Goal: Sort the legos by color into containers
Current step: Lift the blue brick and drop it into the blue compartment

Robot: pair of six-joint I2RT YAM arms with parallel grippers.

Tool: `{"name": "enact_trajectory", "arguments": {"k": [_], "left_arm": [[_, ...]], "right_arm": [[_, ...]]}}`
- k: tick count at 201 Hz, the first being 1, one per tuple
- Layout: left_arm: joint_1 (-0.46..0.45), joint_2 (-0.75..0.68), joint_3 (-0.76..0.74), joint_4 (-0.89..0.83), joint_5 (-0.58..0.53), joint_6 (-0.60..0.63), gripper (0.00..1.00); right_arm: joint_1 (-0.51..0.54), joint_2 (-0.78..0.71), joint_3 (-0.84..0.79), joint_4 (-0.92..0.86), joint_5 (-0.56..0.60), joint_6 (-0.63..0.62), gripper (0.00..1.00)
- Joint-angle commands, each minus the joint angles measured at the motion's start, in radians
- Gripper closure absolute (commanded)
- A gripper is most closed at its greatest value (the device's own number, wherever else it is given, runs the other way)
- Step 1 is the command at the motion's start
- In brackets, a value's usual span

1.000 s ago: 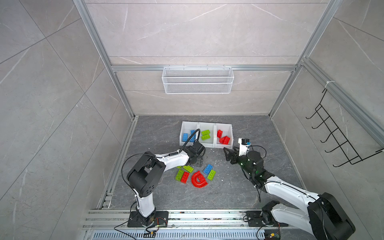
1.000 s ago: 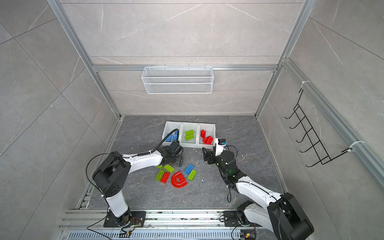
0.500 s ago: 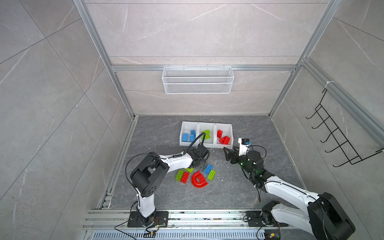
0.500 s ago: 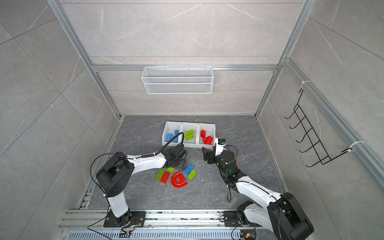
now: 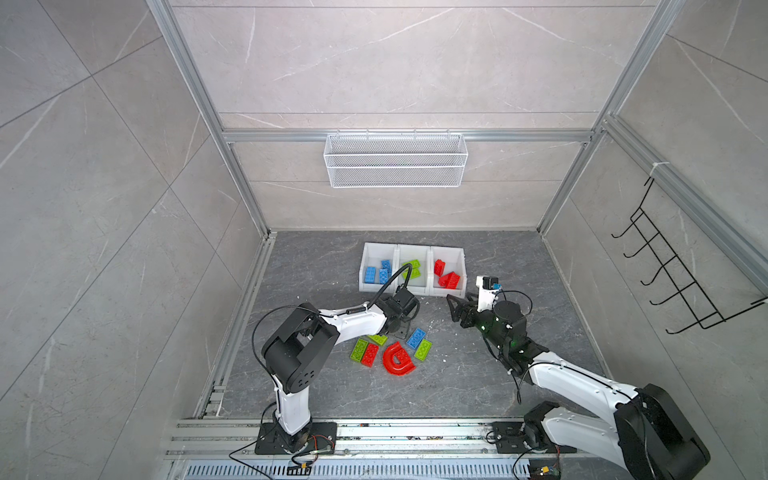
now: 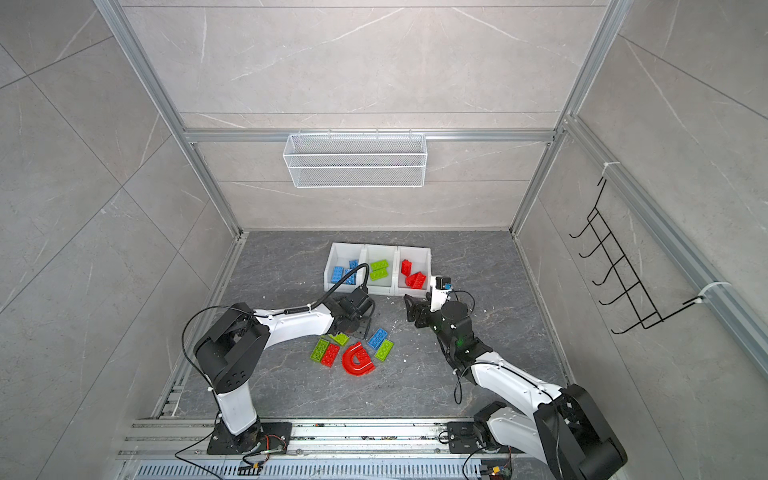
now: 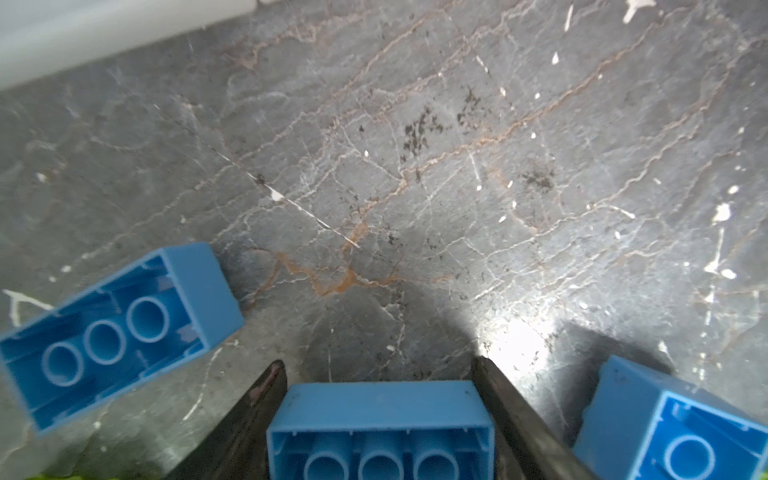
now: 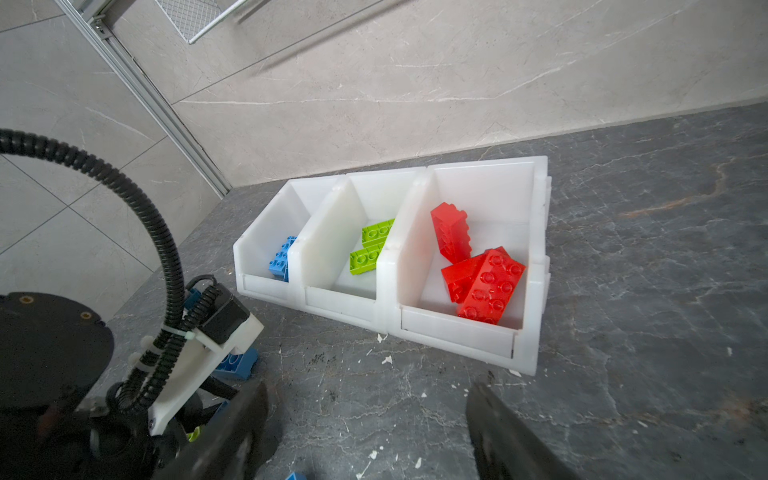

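Observation:
The lego goes up and outward over the bin of blue legos in my left gripper next, to be released with its colour, since that bin stands outward.
In the left wrist view my left gripper [image 7: 378,363] is shut on a blue lego [image 7: 380,419] that lies hollow side up on the floor, one finger at each end. Two more blue legos [image 7: 120,332] [image 7: 673,428] lie beside it. In both top views that gripper [image 5: 401,326] sits over the loose pile: a blue brick [image 5: 415,337], green bricks [image 5: 423,349], a red brick [image 5: 370,355] and a red arch [image 5: 398,359]. The containers [image 5: 411,249] hold blue, green and red legos, one colour per bin. My right gripper [image 5: 455,309] [image 8: 368,390] stands open and empty before the red bin [image 8: 457,332].
A white wire basket [image 5: 395,160] hangs on the back wall, and black hooks [image 5: 665,274] on the right wall. Aluminium frame rails [image 5: 245,303] border the grey stone floor. White chips litter the floor near the bins.
My left gripper has come down from the bins' front to the loose pile, and its jaws have closed in on a blue lego. The right arm has stayed put.

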Motion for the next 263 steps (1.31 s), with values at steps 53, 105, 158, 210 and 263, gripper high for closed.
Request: {"name": "enact_trajectory", "arguments": {"k": [53,105,158,210,263], "left_arm": [[0.091,-0.111,0.17,-0.074,-0.011,0.144,0.55],[0.279,-0.035,0.378,-0.047,0.098,0.302,0.55],[0.35,0.223,0.722,-0.181,0.126,0.362,0.55],[0.368,0.272,0.781,-0.197,0.088,0.37,0.41],[0.368,0.223,0.737,-0.183,0.049,0.361,0.05]], "right_arm": [[0.007,0.005,0.029,-0.013,0.0,-0.017,0.23],[0.007,0.002,0.029,-0.014,-0.006,-0.014,0.23],[0.007,-0.006,0.027,-0.017,-0.003,-0.021,0.23],[0.008,-0.009,0.028,-0.019,-0.002,-0.021,0.23],[0.008,-0.003,0.03,-0.02,-0.009,-0.021,0.23]]}}
